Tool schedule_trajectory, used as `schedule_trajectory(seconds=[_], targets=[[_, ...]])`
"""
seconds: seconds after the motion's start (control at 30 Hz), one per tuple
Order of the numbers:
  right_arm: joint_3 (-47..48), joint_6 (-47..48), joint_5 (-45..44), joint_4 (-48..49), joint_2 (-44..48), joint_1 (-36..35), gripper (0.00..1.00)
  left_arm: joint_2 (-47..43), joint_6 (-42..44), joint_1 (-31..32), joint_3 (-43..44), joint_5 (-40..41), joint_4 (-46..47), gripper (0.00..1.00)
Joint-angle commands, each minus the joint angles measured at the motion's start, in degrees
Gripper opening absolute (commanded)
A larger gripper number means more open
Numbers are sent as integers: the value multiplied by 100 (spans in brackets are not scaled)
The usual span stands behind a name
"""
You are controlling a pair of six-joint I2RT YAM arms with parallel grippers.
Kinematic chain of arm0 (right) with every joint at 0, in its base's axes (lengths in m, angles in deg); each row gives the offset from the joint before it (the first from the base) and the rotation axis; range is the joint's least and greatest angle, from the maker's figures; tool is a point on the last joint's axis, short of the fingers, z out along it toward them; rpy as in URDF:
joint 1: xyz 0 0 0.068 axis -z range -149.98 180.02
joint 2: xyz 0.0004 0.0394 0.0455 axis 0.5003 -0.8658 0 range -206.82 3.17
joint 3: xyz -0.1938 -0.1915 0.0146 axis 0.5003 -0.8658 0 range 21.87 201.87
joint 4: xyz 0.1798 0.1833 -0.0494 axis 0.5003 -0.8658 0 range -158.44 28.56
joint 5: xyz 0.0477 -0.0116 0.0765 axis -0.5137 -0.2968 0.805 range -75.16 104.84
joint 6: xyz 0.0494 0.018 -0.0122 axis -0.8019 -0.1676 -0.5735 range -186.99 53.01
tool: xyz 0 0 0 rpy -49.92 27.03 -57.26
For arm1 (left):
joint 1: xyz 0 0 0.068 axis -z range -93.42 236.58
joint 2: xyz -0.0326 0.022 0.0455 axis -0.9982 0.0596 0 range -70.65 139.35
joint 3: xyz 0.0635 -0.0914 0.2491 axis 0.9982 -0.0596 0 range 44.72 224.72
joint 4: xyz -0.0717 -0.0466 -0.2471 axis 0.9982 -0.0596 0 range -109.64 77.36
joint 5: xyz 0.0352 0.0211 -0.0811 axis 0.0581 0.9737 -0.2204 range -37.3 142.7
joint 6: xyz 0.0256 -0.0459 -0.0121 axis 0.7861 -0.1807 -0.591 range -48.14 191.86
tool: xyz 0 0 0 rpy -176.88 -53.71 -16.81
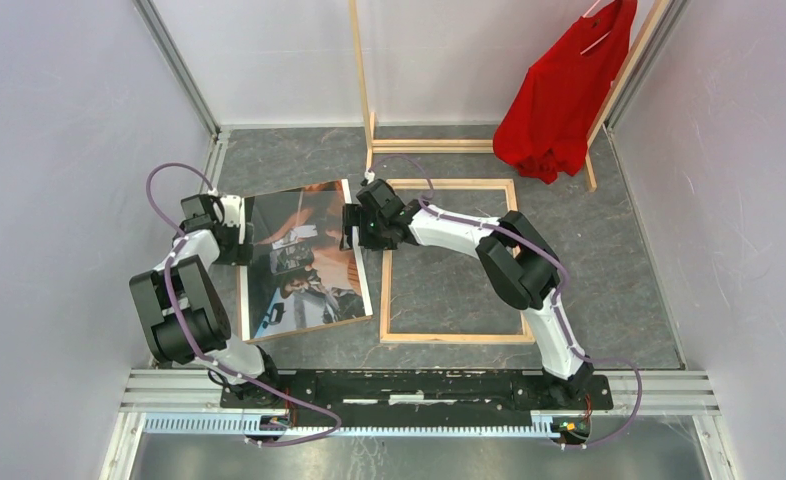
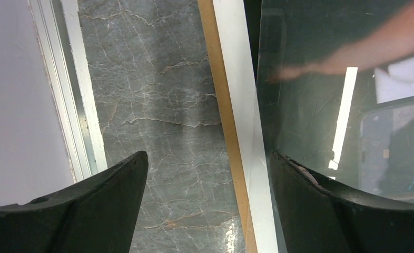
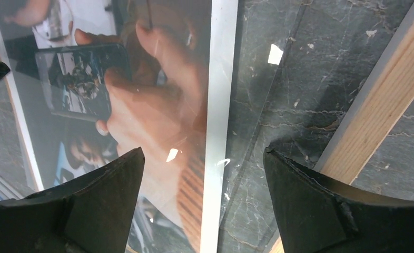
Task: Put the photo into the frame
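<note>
Next, my right gripper tilts its fingers toward the photo (image 3: pixel 141 95), raises the clear sheet's loose edge and closes. The clear sheet's edge (image 3: pixel 257 126) overhangs the photo's white border between them.
The photo (image 1: pixel 304 265) lies picture side up on the grey table, slightly rotated, left of the frame (image 1: pixel 449 338). The frame lies flat with its light wood side up, and bare table shows inside it. My left gripper (image 1: pixel 241 235) is open over the photo's left edge; in the left wrist view (image 2: pixel 207 155) one finger is over the table and the other over the photo (image 2: pixel 321 105). My right gripper (image 1: pixel 352 228) is open over the photo's right edge (image 3: pixel 202 153). There the photo's (image 3: pixel 141 95) white border runs between the fingers, and the frame's rail (image 3: pixel 384 105) lies to the right.
A tall wooden clothes rack (image 1: pixel 361 80) with a red shirt (image 1: pixel 559 95) stands at the back, just behind the frame. White walls enclose the table on three sides. A metal rail (image 2: pixel 78 105) runs along the left wall near my left gripper.
</note>
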Motion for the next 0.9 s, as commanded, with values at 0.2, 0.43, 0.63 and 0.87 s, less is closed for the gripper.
schedule_trajectory(seconds=[0.2, 0.43, 0.63, 0.87], targets=[[-367, -946, 352, 629, -178, 144, 88, 353, 520, 4, -191, 4, 396, 80], [-1146, -1533, 1072, 2068, 204, 277, 86, 473, 643, 20, -254, -183, 302, 77], [-1445, -1649, 1212, 2773, 644, 294, 85, 490, 708, 20, -284, -150, 281, 76], [-1369, -1569, 1288, 2932, 904, 285, 83, 463, 824, 20, -332, -113, 288, 77]])
